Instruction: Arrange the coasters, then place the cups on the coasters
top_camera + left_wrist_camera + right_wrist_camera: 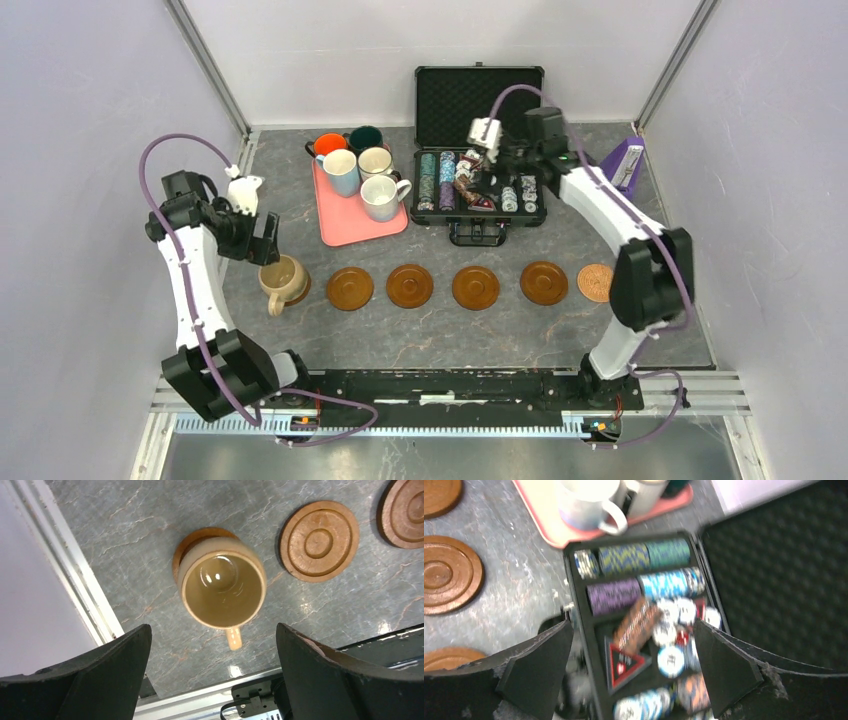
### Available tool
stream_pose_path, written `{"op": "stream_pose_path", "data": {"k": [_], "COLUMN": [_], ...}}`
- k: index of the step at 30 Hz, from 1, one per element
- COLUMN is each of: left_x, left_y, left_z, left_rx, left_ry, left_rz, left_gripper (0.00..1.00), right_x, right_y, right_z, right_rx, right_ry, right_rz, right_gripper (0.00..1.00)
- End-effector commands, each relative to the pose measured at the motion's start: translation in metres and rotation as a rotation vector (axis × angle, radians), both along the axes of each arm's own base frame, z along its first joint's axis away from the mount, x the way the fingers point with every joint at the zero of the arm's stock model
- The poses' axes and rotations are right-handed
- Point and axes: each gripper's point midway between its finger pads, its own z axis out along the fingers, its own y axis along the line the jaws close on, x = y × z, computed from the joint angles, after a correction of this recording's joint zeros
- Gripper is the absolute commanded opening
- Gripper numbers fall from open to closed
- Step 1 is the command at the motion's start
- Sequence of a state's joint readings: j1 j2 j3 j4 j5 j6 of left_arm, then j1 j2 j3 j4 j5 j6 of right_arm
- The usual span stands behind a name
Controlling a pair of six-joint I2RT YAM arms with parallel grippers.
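I should move my right gripper to the left in the top view and down onto the white cup's handle (618, 520), because that handle sticks out toward the chip case (632, 625).
A tan cup (283, 282) stands on a brown coaster (192, 537) at the left end of the row, handle toward the arms. My left gripper (262, 240) hangs open just above and behind it (212, 630), holding nothing. Three more brown coasters (349, 288) (410, 286) (475, 287), another brown one (544, 282) and a tan woven one (596, 282) lie bare in the row. Orange (330, 146), dark green (366, 138), light blue (341, 172), dark-rimmed white (376, 162) and white (382, 197) cups sit on the pink tray (350, 228). My right gripper (472, 168) is open and empty over the chip case (632, 625).
An open black case (478, 205) of poker chips stands behind the row, its lid (478, 95) raised at the back. A purple object (625, 165) lies at the back right. Metal frame rails run along the left (70, 580) and near edges.
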State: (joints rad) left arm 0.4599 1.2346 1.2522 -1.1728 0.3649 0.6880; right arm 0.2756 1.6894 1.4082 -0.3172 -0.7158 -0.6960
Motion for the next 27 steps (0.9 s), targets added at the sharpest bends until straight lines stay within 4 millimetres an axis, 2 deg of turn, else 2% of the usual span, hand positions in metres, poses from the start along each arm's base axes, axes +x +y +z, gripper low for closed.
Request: {"op": "stream_pose_path", "data": {"k": [1, 3, 5, 7, 12, 19, 27], "left_x": [0.017, 0.021, 0.025, 0.026, 0.034, 0.042, 0.054], "left_y": [-0.027, -0.035, -0.038, -0.039, -0.040, -0.040, -0.036], "left_z": [0.007, 0.007, 0.006, 0.005, 0.003, 0.000, -0.004], "left_rx": [-0.114, -0.131, -0.137, -0.144, -0.159, -0.177, -0.182], "left_ry": [-0.002, 0.001, -0.005, -0.001, -0.017, -0.035, -0.039], "left_rz": [-0.022, -0.041, -0.041, -0.044, -0.016, 0.020, 0.046], "left_gripper": [1.00, 1.00, 1.00, 1.00, 1.00, 1.00, 1.00], "right_x": [0.021, 0.030, 0.038, 0.045, 0.056, 0.065, 0.064], "right_y": [0.069, 0.096, 0.122, 0.141, 0.173, 0.191, 0.185], "right_z": [0.024, 0.014, -0.005, -0.019, -0.056, -0.078, -0.106], "right_rx": [0.044, 0.016, -0.018, -0.037, -0.085, -0.112, -0.154], "right_ry": [-0.171, -0.195, -0.218, -0.260, -0.307, -0.312, -0.255], "right_rz": [0.219, 0.273, 0.300, 0.305, 0.332, 0.326, 0.303], "right_gripper": [0.98, 0.98, 0.98, 0.98, 0.98, 0.98, 0.97]}}
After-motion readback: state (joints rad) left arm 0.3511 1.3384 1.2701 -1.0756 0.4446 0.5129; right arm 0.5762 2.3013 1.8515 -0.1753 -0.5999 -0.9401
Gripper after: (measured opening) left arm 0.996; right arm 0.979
